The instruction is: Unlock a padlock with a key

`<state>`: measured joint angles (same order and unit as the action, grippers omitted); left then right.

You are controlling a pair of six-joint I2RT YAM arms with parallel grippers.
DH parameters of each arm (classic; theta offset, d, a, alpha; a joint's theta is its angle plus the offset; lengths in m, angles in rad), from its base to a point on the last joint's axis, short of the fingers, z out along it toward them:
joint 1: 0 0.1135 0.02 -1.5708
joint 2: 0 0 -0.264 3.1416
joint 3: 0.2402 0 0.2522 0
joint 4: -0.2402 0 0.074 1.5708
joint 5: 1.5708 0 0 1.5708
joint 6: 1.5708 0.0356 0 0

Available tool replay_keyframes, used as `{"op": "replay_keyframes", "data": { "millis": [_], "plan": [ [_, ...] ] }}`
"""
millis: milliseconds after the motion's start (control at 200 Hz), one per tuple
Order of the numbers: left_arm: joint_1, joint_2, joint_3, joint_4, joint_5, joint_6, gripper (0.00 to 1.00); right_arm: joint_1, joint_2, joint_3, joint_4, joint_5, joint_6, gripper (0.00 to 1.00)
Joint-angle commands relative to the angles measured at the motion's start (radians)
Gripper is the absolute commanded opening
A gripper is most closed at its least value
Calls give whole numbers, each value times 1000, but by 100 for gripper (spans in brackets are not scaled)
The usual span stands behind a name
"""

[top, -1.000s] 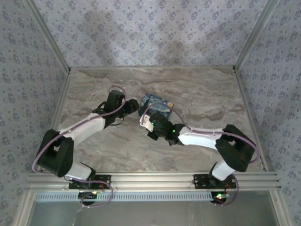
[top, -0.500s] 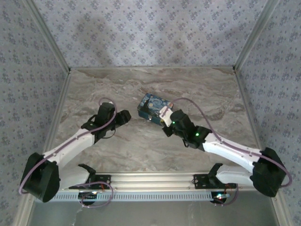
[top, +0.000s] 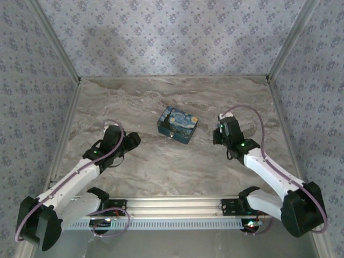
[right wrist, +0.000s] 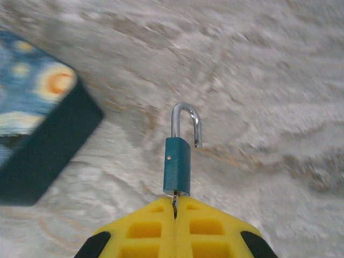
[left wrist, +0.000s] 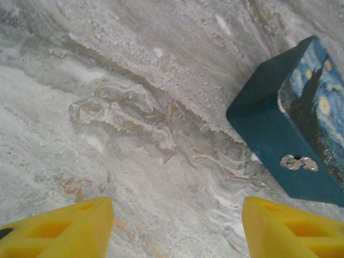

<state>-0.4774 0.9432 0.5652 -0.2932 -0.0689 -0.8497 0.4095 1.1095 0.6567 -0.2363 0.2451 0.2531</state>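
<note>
The shackle is open, so my right gripper will next lower the key (right wrist: 174, 205) and padlock onto the marble table and release the key.
In the right wrist view my right gripper (right wrist: 175, 200) is shut on the key (right wrist: 174, 205), whose blade sits in the bottom of the padlock (right wrist: 177, 165). The padlock is a small teal body with a silver shackle (right wrist: 185, 122) swung open, its free end clear of the body. It hangs off the key above the marble table, to the right of the starry-night box (right wrist: 37, 134). From above, the right gripper (top: 219, 134) is right of the box (top: 178, 124). My left gripper (top: 131, 141) is left of it, open and empty (left wrist: 177, 215).
The box's silver hasp (left wrist: 299, 162) on its front wall has nothing hanging from it. The marble table (top: 161, 166) is walled by patterned panels at the back and sides. An aluminium rail (top: 177, 204) runs along the near edge by the arm bases.
Both arms have drawn away from the box. The right one swung right, carrying the padlock on the key. The left one pulled back to the left and opened wider.
</note>
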Motion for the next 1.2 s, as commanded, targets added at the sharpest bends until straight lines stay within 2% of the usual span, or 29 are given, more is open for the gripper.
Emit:
{"op": "replay_keyframes", "data": {
  "millis": [0, 290, 455, 580, 695, 899, 999, 1014, 1029, 1049, 1054, 1059, 1064, 1074, 1194],
  "plan": [
    [6, -7, -6, -17, -17, -3, 65, -34, 62, 6, -53, 66, 124, 0],
    [7, 19, -11, 2, -18, -8, 65, -64, 236, 15, -40, 74, 207, 0],
    [12, 32, -4, 4, -16, -4, 65, -65, 270, 7, -6, 62, 227, 0],
    [23, 40, -1, 6, -17, 1, 65, -65, 269, 15, -31, 55, 228, 13],
    [37, 48, 8, 0, -11, 10, 66, -69, 258, 32, -73, 57, 234, 33],
    [86, 50, 60, -58, -4, 49, 68, -89, 199, 83, -140, 42, 226, 42],
    [124, 49, 99, -105, -10, 84, 77, -99, 166, 118, -170, 37, 219, 51],
    [130, 49, 104, -110, -13, 93, 80, -100, 163, 120, -169, 39, 217, 53],
    [136, 49, 110, -116, -18, 100, 96, -101, 156, 122, -167, 41, 214, 55],
    [142, 50, 117, -123, -24, 112, 99, -103, 150, 123, -164, 46, 211, 61],
    [145, 50, 120, -125, -26, 115, 99, -104, 148, 123, -163, 48, 210, 70],
    [147, 51, 122, -127, -27, 117, 99, -105, 148, 124, -162, 49, 208, 85],
    [149, 52, 123, -129, -28, 121, 100, -105, 146, 125, -161, 50, 207, 92],
    [154, 52, 127, -133, -29, 126, 100, -108, 144, 126, -156, 52, 205, 98],
    [225, 76, 183, -171, -57, 225, 100, -153, 156, 156, -138, 73, 197, 100]
  ]
}}
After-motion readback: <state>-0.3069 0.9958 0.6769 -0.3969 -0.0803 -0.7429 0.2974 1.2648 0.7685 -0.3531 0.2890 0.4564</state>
